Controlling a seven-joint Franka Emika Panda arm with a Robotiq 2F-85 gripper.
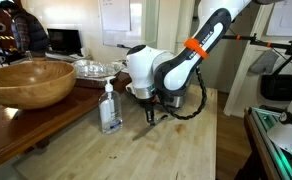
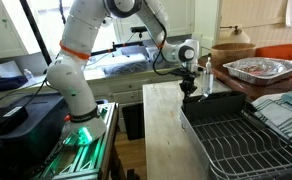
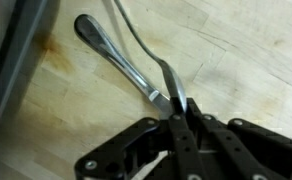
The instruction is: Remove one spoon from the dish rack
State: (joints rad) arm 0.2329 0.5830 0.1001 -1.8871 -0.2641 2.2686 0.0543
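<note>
The robot will next lower the spoon with its gripper a little over the flat silvery utensil, then let go of the spoon just above the wooden counter.
In the wrist view my gripper [image 3: 178, 108] is shut on the spoon [image 3: 138, 42]. Its thin silvery handle runs up and away from the fingertips. A second, wider silvery utensil [image 3: 106, 45] lies flat on the wooden counter just beside it, with its rounded end pointing away. The dish rack [image 2: 236, 135] is a dark wire rack at the counter's near end, and its dark edge shows at the left of the wrist view [image 3: 11, 60]. My gripper is low over the counter in both exterior views [image 1: 151, 115] [image 2: 192, 88], just past the rack's far corner.
A clear soap bottle [image 1: 110, 108] stands on the counter close beside the gripper. A large wooden bowl [image 1: 26, 80] and a foil tray [image 2: 261, 68] sit on the brown table next to the counter. Light wooden counter [image 1: 176, 150] stretches toward the camera.
</note>
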